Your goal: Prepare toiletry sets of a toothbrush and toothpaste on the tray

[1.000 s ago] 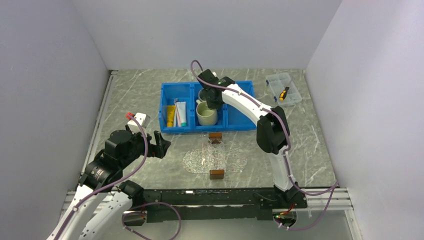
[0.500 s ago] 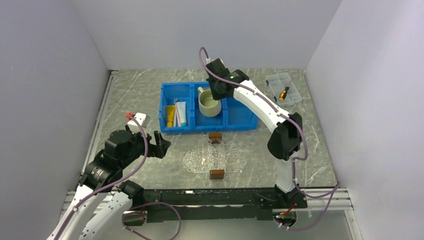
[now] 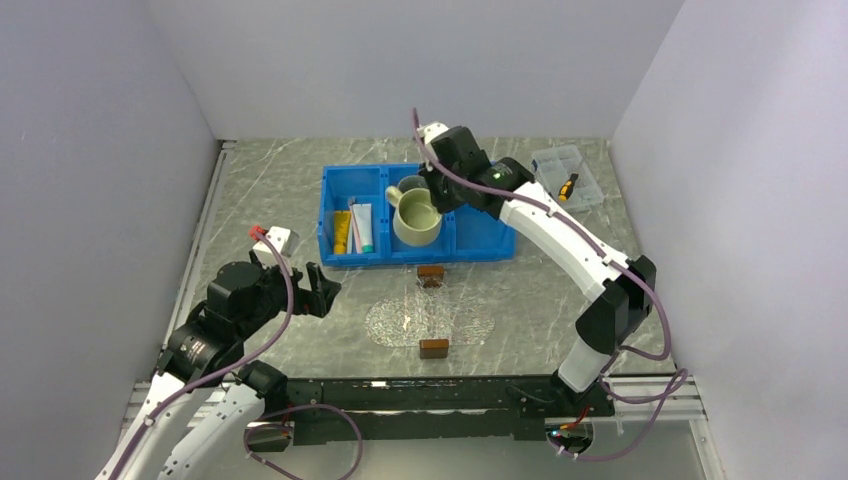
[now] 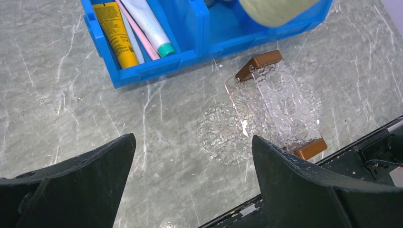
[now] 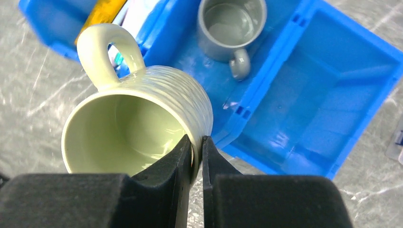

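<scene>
The mug goes back with my right gripper next and down at the mat's bare end beside the tray (image 3: 387, 322). Then my right gripper releases the mug's rim.
The toothpaste (image 4: 148, 21), a white tube with a teal end, lies in the left compartment of the blue bin (image 3: 480, 250), where it also shows from above (image 3: 362, 228). The toothbrush (image 4: 131, 42), a slim pale stick, lies beside it along with a pink stick. The clear tray (image 3: 430, 312) with brown end handles sits in front of the bin and holds nothing (image 4: 285, 102). My left gripper (image 4: 192, 140) hangs open over bare table left of the tray (image 3: 320, 290). My right gripper (image 5: 196, 138) is shut on the rim of a pale green mug (image 5: 142, 114), held above the bin's middle compartment (image 3: 417, 218).
A yellow tube (image 4: 114, 33) lies next to the toothbrush. A grey mug (image 5: 231, 23) stands in the bin's middle compartment. The bin's right compartment (image 5: 332, 95) is bare. A clear lidded box (image 3: 567, 178) sits at the back right. A round clear textured mat (image 3: 385, 322) lies on each side of the tray, left and right.
My right arm has lifted the green mug up from the bin's middle compartment, and its elbow has swung right. The left arm has not moved.
</scene>
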Available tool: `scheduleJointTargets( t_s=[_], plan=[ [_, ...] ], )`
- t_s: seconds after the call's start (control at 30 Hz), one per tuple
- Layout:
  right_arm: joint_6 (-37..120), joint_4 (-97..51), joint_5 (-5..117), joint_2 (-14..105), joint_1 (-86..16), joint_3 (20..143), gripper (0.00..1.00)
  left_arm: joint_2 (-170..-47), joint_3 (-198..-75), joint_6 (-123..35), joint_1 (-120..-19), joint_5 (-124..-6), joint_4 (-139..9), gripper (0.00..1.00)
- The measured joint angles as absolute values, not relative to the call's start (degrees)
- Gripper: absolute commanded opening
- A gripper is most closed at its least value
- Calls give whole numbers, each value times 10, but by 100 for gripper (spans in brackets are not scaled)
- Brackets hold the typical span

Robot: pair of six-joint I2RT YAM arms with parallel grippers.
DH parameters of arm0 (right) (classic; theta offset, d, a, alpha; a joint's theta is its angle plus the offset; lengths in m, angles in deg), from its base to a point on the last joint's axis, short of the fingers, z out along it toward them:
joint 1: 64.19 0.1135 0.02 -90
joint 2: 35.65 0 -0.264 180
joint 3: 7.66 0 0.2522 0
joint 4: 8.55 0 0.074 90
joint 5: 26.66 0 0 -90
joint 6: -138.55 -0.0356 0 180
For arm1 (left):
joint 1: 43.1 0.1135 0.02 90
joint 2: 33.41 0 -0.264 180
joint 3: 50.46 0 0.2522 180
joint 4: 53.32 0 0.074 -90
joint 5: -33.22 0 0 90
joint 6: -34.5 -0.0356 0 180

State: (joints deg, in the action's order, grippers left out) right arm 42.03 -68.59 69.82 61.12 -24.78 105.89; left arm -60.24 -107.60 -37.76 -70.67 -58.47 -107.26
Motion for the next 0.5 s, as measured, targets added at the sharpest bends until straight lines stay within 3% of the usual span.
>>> scheduleJointTargets(
  t_s=[0.5],
  plan=[
    [537,-654,604,595,-106,997,0,-501,-1076,-375,-707,-549,-1074,99]
  ],
)
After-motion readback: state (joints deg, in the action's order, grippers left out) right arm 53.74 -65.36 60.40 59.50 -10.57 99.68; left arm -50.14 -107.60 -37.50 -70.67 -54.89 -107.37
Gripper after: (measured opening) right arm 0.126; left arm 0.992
